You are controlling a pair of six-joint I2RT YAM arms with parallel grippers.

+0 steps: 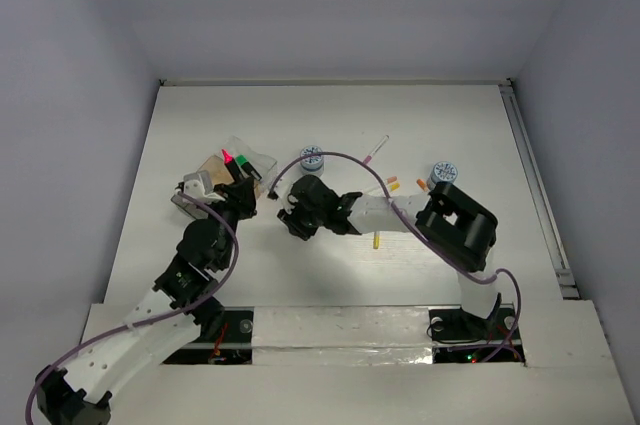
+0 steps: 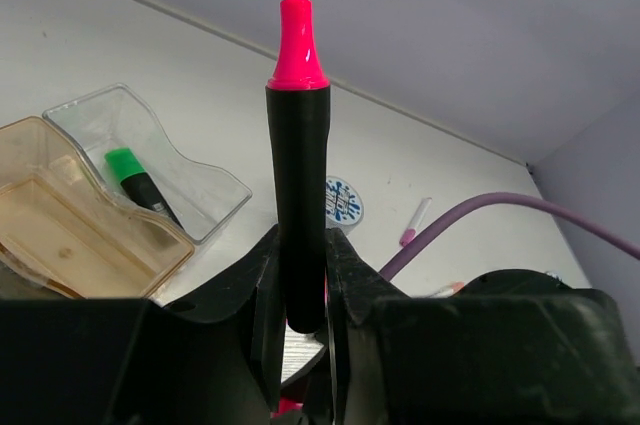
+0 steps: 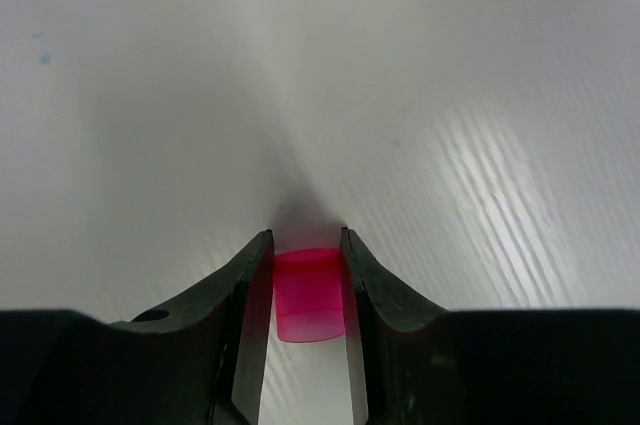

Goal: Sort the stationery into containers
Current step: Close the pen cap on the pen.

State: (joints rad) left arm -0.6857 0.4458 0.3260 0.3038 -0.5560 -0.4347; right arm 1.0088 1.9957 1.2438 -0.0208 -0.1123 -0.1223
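The tabletop short of the pens is bare, so I should pull my right gripper toward the right in the top view, turn it, and let go of the black marker's cap there.
My left gripper (image 2: pixel 300 280) is shut on a black marker (image 2: pixel 300 145), which stands upright with its bare pink tip on top. It hovers beside the containers: a clear tray (image 2: pixel 190 160) holding a green-capped marker (image 2: pixel 135 177), and a tan tray (image 2: pixel 60 235). In the top view the left gripper (image 1: pixel 238 197) sits by the tray cluster (image 1: pixel 258 157). My right gripper (image 3: pixel 308 250) is down at the table, its jaws pressed against both sides of a small translucent pink cap (image 3: pixel 310 290). From above, the right gripper (image 1: pixel 290 215) is at table centre; the cap is hidden there.
Two blue-white discs (image 1: pixel 311 157) (image 1: pixel 444 173) lie on the table. Thin pens lie right of centre: one pink-tipped (image 1: pixel 377 150), one orange-tipped (image 1: pixel 392 183), one yellow-tipped (image 1: pixel 377 239). A purple cable (image 2: pixel 480 215) arcs between the arms. A rail (image 1: pixel 535 185) runs along the right edge.
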